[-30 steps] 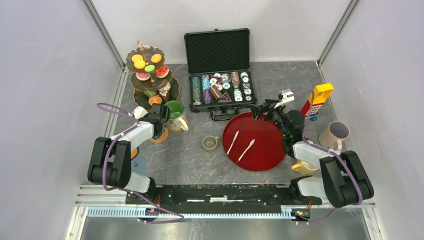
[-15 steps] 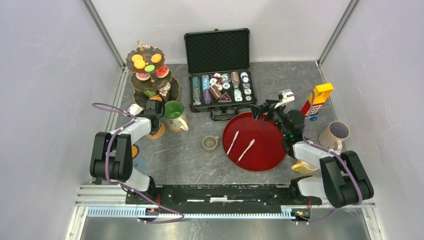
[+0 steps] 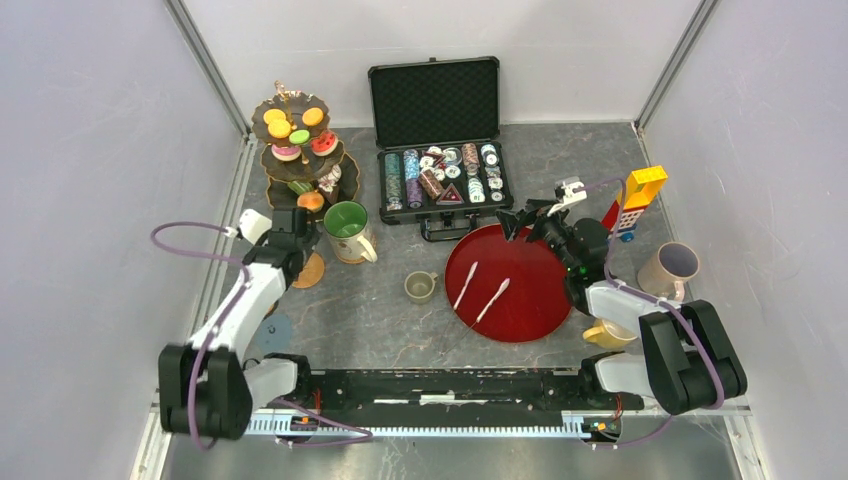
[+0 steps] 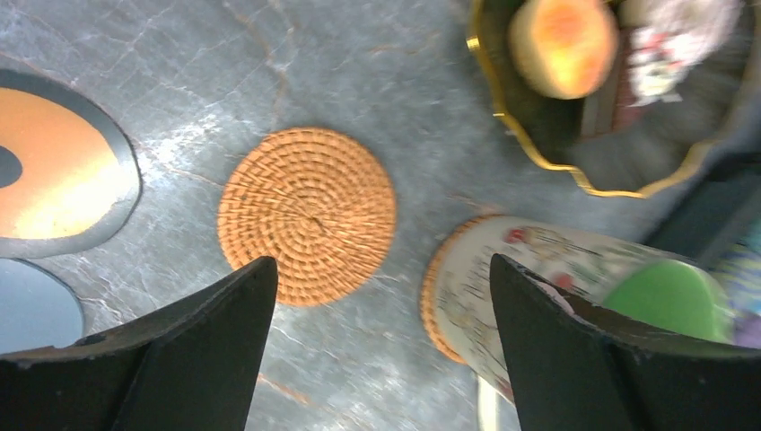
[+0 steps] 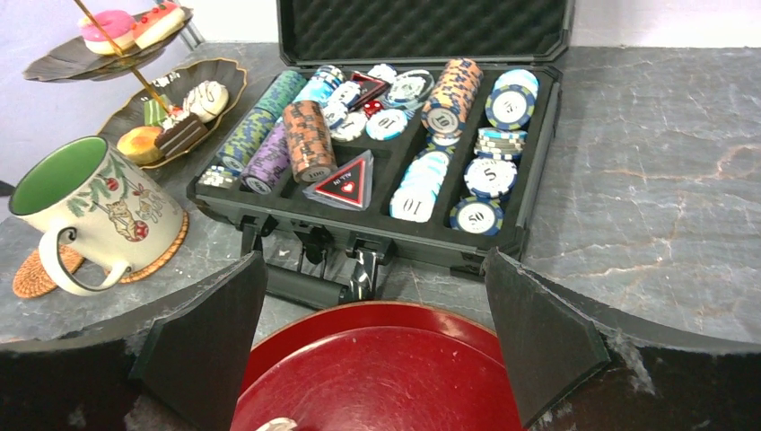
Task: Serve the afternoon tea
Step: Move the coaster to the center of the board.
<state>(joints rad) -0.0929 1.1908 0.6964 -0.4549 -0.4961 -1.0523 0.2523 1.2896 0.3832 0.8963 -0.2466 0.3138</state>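
I will next move my right gripper to the right in the top view and tilt it down onto the tower-side rim of the pinkish mug (image 3: 661, 255), because the top of the mug is open.
The dark scalloped three-tier stand (image 3: 298, 150) holds toy sweets at the back left; its lowest tier (image 4: 619, 171) carries an orange round (image 4: 563, 45). A cream mug with a green inside (image 3: 350, 230) stands on a woven coaster just right of it, also in the left wrist view as the mug (image 4: 574, 287). My left gripper (image 3: 300, 240) hangs open above a bare woven coaster (image 4: 307, 215), holding nothing, its midpoint (image 4: 381, 265) over the table. My right gripper (image 3: 518, 222) is open and empty over the far rim of the red tray (image 5: 386, 377).
An open black case of poker chips (image 3: 440, 180) lies behind the red tray (image 3: 520, 300), which holds two white sticks (image 3: 466, 283). A small olive cup (image 3: 420, 287), a pinkish mug (image 3: 668, 270), a yellow mug (image 3: 608, 335) and a red-yellow block tower (image 3: 635, 200) stand around. Flat orange (image 4: 54, 171) and blue discs lie left.
My left gripper has gone from shut to open, and it has risen with the elbow swung toward the near side. The right arm has not moved.
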